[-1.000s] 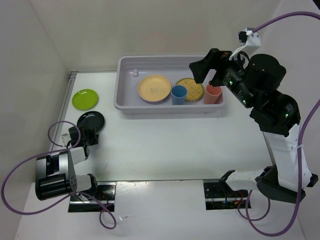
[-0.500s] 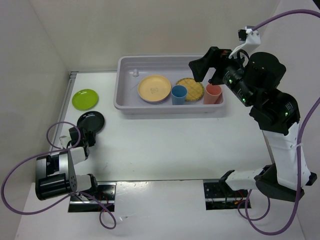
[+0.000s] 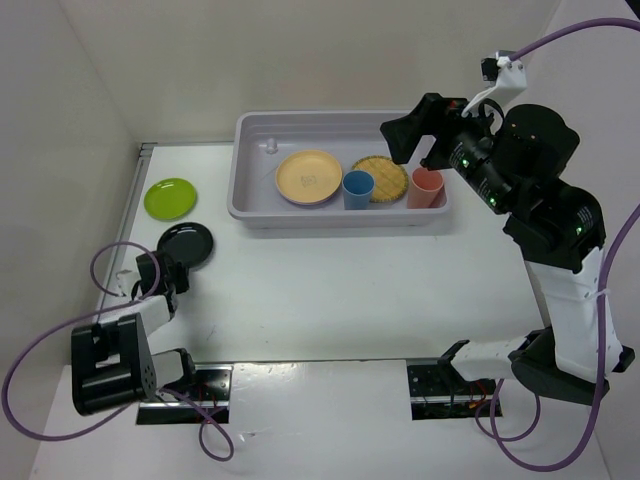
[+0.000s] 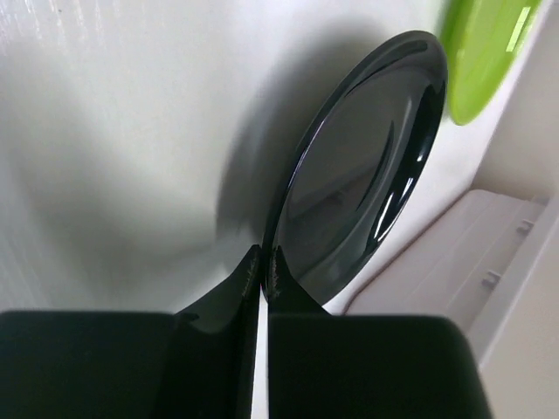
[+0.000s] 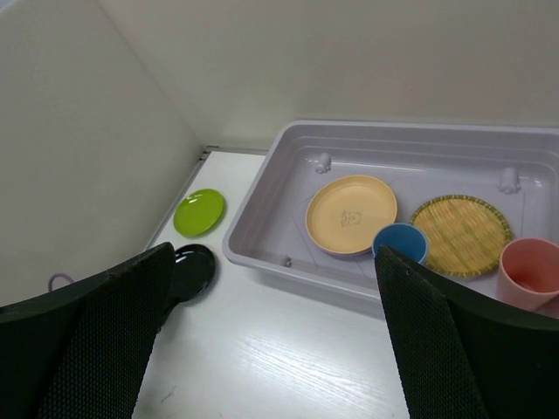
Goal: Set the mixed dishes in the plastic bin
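I should next move my left gripper up, outward and over the bin's side. Then I should lower it to let go of the black plate [image 3: 187, 243] on the orange-yellow plate [image 3: 308, 176], because the top of that plate is bare.
The black plate [image 3: 187, 243] is tilted at the left of the table, its near rim pinched between the fingers of my left gripper [image 3: 165, 268]. The left wrist view shows the jaws [image 4: 264, 257] shut on the plate's edge [image 4: 367, 175]. The lime green plate [image 3: 170, 197] lies flat beyond it. The plastic bin [image 3: 340, 216] holds the orange-yellow plate [image 3: 308, 176] with a lavender edge beneath it [image 5: 341, 254], the blue cup [image 3: 358, 188], the woven tan plate [image 3: 380, 176] and the salmon-red cup [image 3: 426, 186]. My right gripper [image 3: 420, 140] is open and empty above the bin's right end.
A side wall runs close along the left of the lime plate and black plate, with a pale rail [image 3: 140, 165] at its foot. A purple cable [image 3: 115, 265] loops beside the left gripper. The back wall stands just behind the bin.
The left arm has shifted slightly, and its gripper has closed on the black plate's rim. The right gripper has drifted a little above the bin's right end.
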